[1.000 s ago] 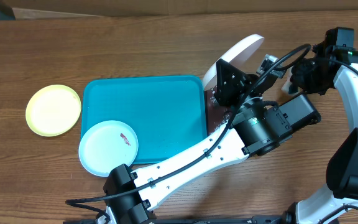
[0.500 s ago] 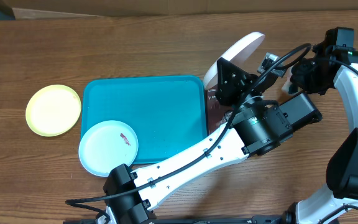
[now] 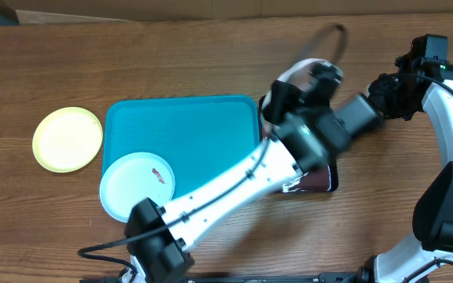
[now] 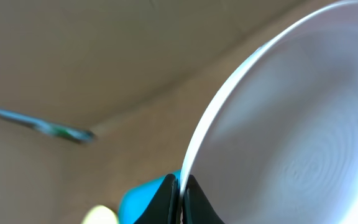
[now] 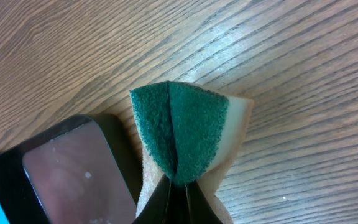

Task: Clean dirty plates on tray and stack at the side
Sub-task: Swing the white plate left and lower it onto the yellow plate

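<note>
My left gripper should move across the tray and down to that plate's left edge and let go of the white plate's rim, because the yellow-green plate (image 3: 63,168) is already beside the tray.
My left gripper (image 4: 181,188) is shut on the rim of the white plate (image 4: 291,124), which fills the right of the left wrist view. From overhead only a white sliver of that plate (image 3: 284,77) shows behind the blurred left arm, by the far right corner of the turquoise tray (image 3: 187,134). A light blue plate (image 3: 136,187) with a red smear lies on the tray's near left corner. The yellow-green plate (image 3: 67,139) sits on the table left of the tray. My right gripper (image 5: 179,185) is shut on a folded green-faced sponge (image 5: 185,130) above the table.
A glossy black tray (image 3: 321,179) lies right of the turquoise tray, partly under the left arm; its corner (image 5: 61,174) shows beside the sponge. The right arm (image 3: 447,118) curves along the table's right edge. A cable loops above the left wrist.
The left arm has swung and turned with the white plate. The plate, earlier tilted in plain view, is now mostly hidden behind the arm. The right arm has held still.
</note>
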Robot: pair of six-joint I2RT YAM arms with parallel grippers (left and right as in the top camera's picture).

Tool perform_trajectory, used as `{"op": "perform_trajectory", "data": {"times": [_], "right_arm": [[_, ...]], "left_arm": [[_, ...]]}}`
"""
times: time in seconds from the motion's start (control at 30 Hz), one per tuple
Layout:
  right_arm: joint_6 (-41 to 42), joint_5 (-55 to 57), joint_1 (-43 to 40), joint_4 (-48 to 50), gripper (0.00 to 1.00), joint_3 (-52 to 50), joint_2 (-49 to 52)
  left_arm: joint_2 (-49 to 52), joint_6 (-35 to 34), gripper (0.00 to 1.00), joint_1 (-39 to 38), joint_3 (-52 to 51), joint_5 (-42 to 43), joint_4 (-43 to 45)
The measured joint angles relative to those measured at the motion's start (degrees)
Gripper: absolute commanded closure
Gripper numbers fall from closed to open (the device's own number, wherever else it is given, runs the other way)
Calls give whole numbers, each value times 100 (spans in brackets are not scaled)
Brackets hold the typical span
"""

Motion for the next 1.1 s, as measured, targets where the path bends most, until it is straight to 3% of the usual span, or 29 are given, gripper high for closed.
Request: {"op": "perform_trajectory", "data": {"times": [0.13,0.27,0.3,0.43,0.5,0.7,1.1], "right_arm": [[0,0,44,4,96,0,0],[-2,-2,74,-2,96,0,0],[2,0,74,2,96,0,0],[0,0,74,2,96,0,0],[-2,-2,74,0,96,0,0],[-2,0,74,2,96,0,0],[0,0,74,0,96,0,0]], "left_arm": [[0,-361,96,968,2,1639,-201],[0,-514,96,2337,7,3742,-511],[2,-551,96,2922,7,4640,-667],[4,-575,96,4385,7,6424,-1032],[4,-621,96,5040,7,6887,-1191],[4,-730,96,6673,-254,7401,-1521],[7,-833,96,8824,-1497,7123,-1222]]}}
